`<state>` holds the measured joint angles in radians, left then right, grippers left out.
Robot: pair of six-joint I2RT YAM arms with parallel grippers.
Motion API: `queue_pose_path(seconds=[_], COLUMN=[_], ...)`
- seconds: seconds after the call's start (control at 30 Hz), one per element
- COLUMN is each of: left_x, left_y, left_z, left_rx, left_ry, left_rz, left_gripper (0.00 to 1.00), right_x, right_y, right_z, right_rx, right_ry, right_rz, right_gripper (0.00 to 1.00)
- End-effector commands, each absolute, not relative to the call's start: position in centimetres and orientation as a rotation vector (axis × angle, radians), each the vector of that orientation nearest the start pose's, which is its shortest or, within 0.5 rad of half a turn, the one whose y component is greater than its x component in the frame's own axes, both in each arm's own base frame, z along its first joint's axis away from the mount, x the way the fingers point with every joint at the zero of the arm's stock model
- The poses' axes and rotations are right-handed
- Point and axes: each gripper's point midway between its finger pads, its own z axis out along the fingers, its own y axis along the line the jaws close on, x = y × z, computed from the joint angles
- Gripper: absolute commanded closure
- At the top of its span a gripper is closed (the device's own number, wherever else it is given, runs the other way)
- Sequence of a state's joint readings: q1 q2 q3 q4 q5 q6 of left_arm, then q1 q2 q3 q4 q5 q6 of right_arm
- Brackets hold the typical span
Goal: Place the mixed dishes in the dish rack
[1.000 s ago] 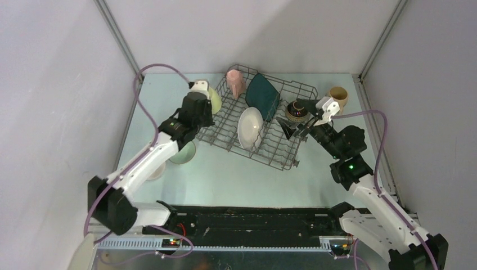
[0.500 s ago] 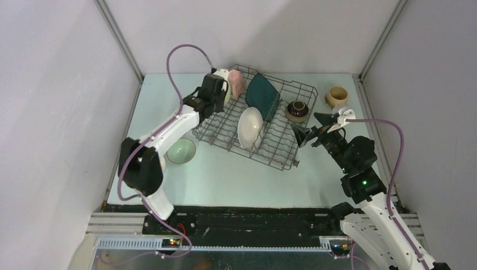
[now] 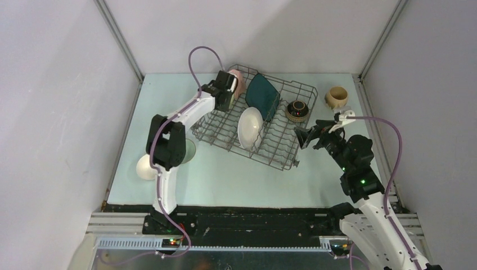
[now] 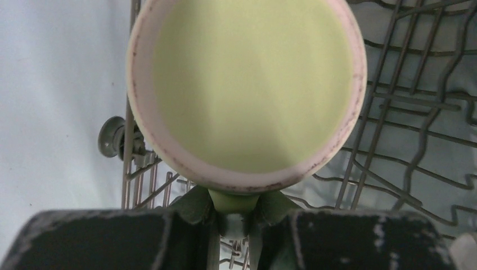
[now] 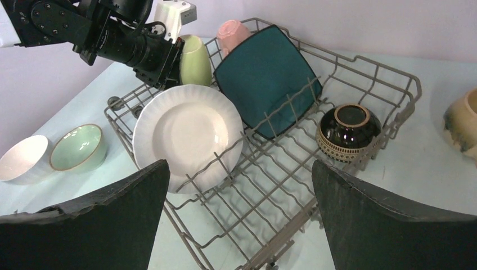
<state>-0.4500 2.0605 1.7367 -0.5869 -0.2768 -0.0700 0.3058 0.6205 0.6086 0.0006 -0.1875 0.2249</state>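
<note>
My left gripper holds the light-green mug. It will next carry the mug down onto the rack's wires beside the pink mug.
My left gripper (image 4: 239, 205) is shut on the handle of the light-green mug (image 4: 247, 90), holding it over the far-left corner of the dish rack (image 3: 270, 147). From the right wrist, that mug (image 5: 195, 59) hangs beside the pink mug (image 5: 233, 34). The rack (image 5: 360, 62) also holds the teal square plate (image 5: 264, 79), the white round plate (image 5: 185, 132) and the dark brown bowl (image 5: 349, 132). My right gripper (image 5: 239, 169) is open and empty, just off the rack's right side. The tan mug (image 3: 337, 97) stands on the table right of the rack.
A pale green bowl (image 5: 76, 147) and a white bowl (image 5: 22, 158) sit on the table left of the rack. The left arm (image 3: 169, 135) stretches over them. Grey walls close in the table on three sides.
The left arm has swung the green mug from above the rack's left edge to over the far-left corner. The right gripper has drawn back from the brown bowl, still open.
</note>
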Motion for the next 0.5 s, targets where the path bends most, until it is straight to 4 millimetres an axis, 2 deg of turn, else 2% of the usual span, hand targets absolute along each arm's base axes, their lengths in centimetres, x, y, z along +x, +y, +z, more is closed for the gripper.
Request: queue_pose_path(seconds=[0.0,0.17,0.3,0.47], left_x=[50.9,52.0,52.5,52.8], left_y=[-18.6,-18.4,-18.4,-18.5], left_z=[13.0,10.7,9.8,8.5], left_rx=[0.329,0.320,0.326,0.334], left_ry=[2.342,2.410,2.416,2.452], left_rz=[0.083,0.073,0.066,0.043], left_gripper=[1.00,1.00,1.00,0.93], right_x=[26.7,26.9,27.5,28.0], right_y=[12.2,12.0,11.5,11.2], right_z=[28.8,28.5,27.9,27.1], right_rx=[-0.178,-0.176,-0.150,-0.099], right_ry=[1.564,1.574,1.590,1.625], right_rz=[0.572,0.559,0.537,0.546], right_gripper=[0.01,0.01,0.00,0.00])
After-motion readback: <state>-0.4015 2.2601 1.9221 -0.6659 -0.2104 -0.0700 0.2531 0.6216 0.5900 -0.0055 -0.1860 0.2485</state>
